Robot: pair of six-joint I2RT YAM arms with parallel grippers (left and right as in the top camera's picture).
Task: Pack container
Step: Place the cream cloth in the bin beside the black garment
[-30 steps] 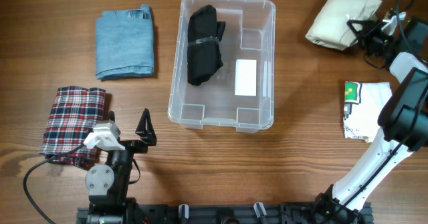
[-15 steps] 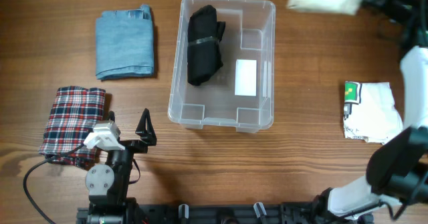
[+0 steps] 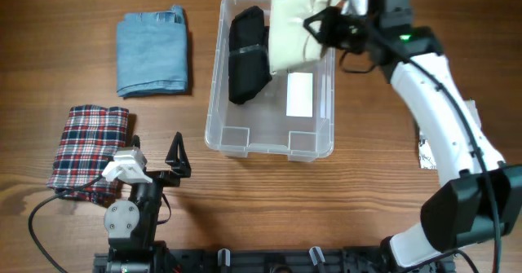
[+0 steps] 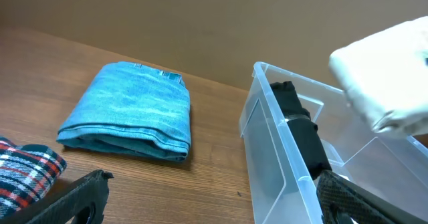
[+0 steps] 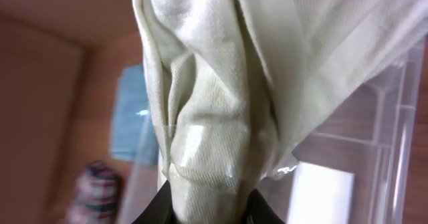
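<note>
My right gripper lowers the folded cream cloth next into the container's far part, onto the empty bottom close beside the rolled black garment.
The clear plastic container (image 3: 214, 102) stands at the table's middle with a rolled black garment (image 3: 247, 55) inside at its left and a white label (image 3: 299, 94) on its base. My right gripper (image 3: 326, 30) is shut on a folded cream cloth (image 3: 295, 24) and holds it above the container's far right part. The cream cloth fills the right wrist view (image 5: 221, 97) and shows in the left wrist view (image 4: 388, 77). My left gripper (image 3: 175, 159) is open and empty near the front edge, left of the container (image 4: 281, 150).
A folded blue denim piece (image 3: 151, 51) lies at the back left. A red plaid cloth (image 3: 86, 147) lies at the front left beside my left arm. A white printed cloth (image 3: 424, 147) lies at the right, partly hidden by the right arm.
My right gripper lifted the cream cloth from the back right corner and carried it left to above the container. The left arm has not moved.
</note>
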